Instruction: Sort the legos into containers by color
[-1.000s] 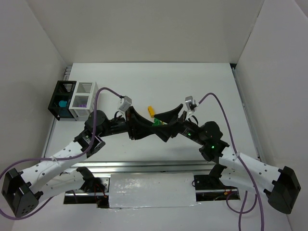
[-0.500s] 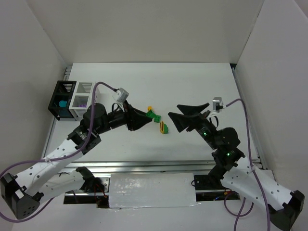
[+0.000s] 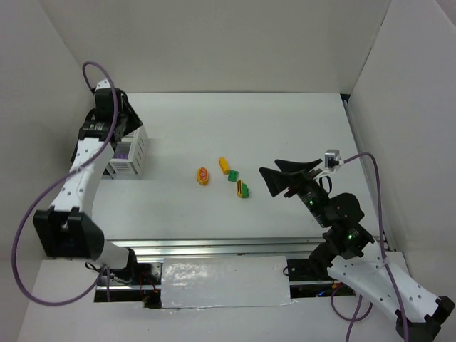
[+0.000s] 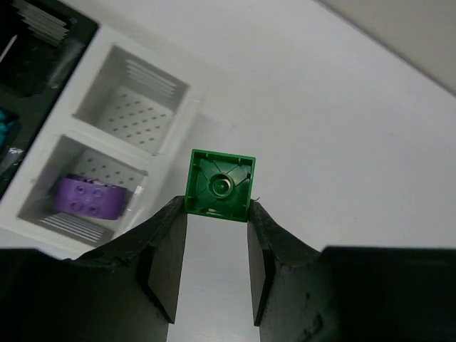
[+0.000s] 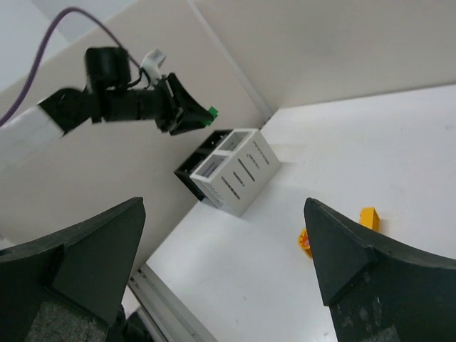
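Note:
My left gripper should bring the green lego down toward the black container, over the empty far section of the white container, because the nearer section has a purple lego (image 4: 86,199) in it.
My left gripper (image 4: 216,207) is shut on a green lego (image 4: 220,183), pinched at its fingertips, underside facing the camera. It hangs above the table just beside the white container (image 4: 187,91), whose nearer compartment holds a purple lego (image 4: 86,199). The black container (image 4: 50,32) adjoins it, with a teal lego (image 4: 6,127) inside. From above, the left gripper (image 3: 117,128) is over the white container (image 3: 130,158). An orange lego (image 3: 203,175), a yellow one (image 3: 224,165), a green one (image 3: 233,176) and a yellow-green piece (image 3: 243,189) lie mid-table. My right gripper (image 3: 267,182) is open, right of them.
White walls enclose the table on three sides, and the containers stand close to the left wall (image 3: 43,107). A metal rail (image 3: 214,246) runs along the near edge. In the right wrist view the left gripper (image 5: 192,114) with its green lego (image 5: 211,112) hovers above the containers (image 5: 239,171).
The left arm has swung from mid-table up to the containers, carrying the green lego. The right arm has drawn back to the right, jaws still open. The orange lego now shows.

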Motion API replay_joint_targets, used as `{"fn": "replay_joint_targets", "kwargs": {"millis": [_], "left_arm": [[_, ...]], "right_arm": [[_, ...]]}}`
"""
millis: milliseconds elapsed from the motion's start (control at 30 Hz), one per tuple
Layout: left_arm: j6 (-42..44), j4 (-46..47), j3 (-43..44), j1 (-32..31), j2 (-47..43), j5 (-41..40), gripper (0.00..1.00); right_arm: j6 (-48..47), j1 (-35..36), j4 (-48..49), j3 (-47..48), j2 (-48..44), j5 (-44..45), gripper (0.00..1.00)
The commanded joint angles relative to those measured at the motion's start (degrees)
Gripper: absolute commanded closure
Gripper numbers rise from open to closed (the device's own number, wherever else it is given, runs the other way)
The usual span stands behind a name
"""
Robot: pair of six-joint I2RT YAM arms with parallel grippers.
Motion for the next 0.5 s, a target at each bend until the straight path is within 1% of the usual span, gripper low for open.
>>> {"fn": "replay_joint_targets", "kwargs": {"millis": [0,67,100,133,233,367,433,467], "left_arm": [[-1.7,-8.5,8.1,3.9,10.7,-6.2,1.0],[-1.8,-11.1,14.0,5.0,15.0,-7.1,1.0],[-1.8,-12.4,15.4,5.8,16.6,-7.3,1.0],[-2.0,-12.6,16.4,6.1,19.0,-7.9,1.0],[-2.0,-11.3,18.0,6.9,21.6,-8.9,1.0],[-2.5,-12.3,20.7,7.4,25.0,-9.5,1.0],[-2.6,-13.6,22.1,7.6,27.2,-9.4,0.96],[-3.1,-14.1,22.4,7.6,28.1,-9.6,0.86]], "right_arm": [[0.1,-0.3,-2.4,1.7,1.8,-1.2,0.0],[-0.4,-0.3,-3.5,2.0,2.5,-1.8,0.0],[-0.6,-0.3,-3.8,2.2,3.0,-2.2,0.0],[-0.8,-0.4,-4.1,2.3,3.4,-2.3,0.0],[-1.6,-0.5,-3.5,2.2,4.5,-2.9,0.0],[-1.7,-0.3,-2.8,2.4,6.1,-4.2,0.0],[-1.6,-0.5,-2.4,2.4,6.9,-4.7,0.0],[-1.6,-0.5,-2.4,2.5,7.1,-4.7,0.0]]}}
